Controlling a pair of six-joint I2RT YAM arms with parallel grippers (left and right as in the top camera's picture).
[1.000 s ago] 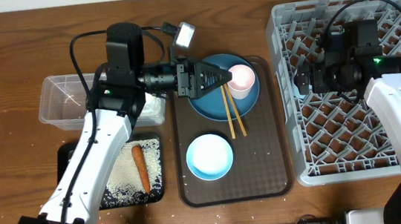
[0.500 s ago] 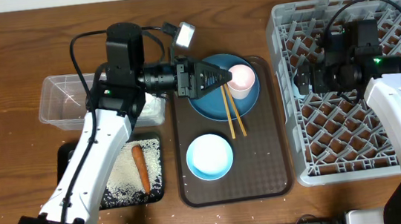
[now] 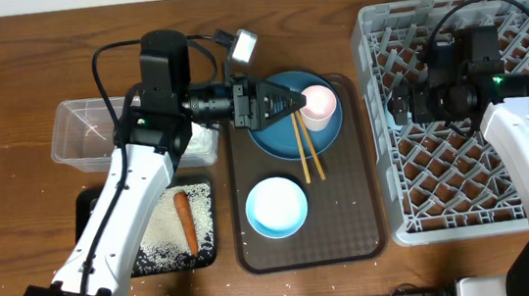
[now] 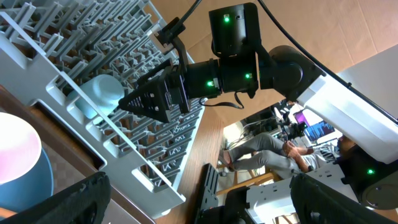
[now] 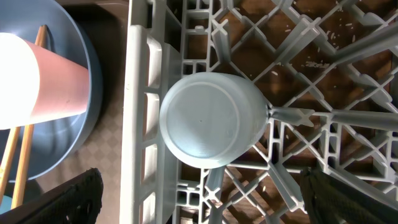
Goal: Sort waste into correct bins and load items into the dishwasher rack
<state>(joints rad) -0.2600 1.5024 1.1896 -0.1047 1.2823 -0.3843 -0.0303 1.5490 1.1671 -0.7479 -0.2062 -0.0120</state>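
Note:
Next, my left gripper tilts downward and lowers onto the rim of the pale pink cup by the chopsticks, since the cup's opening faces up.
My left gripper points right, open and empty, its tips just short of the pale pink cup. The cup stands on the dark-blue plate, and the wooden chopsticks lie across the plate's front. The white-and-light-blue bowl sits nearer me. My right gripper hangs open over the left side of the grey dishwasher rack. Directly beneath it the light-blue cup rests upside down in the rack. The carrot and rice lie in the black tray.
The plate, pink cup, chopsticks and bowl all sit on a brown serving tray between the bins and the rack. A clear tub stands behind the black tray, partly hidden by my left arm. A few rice grains lie on the wooden table by the front edge.

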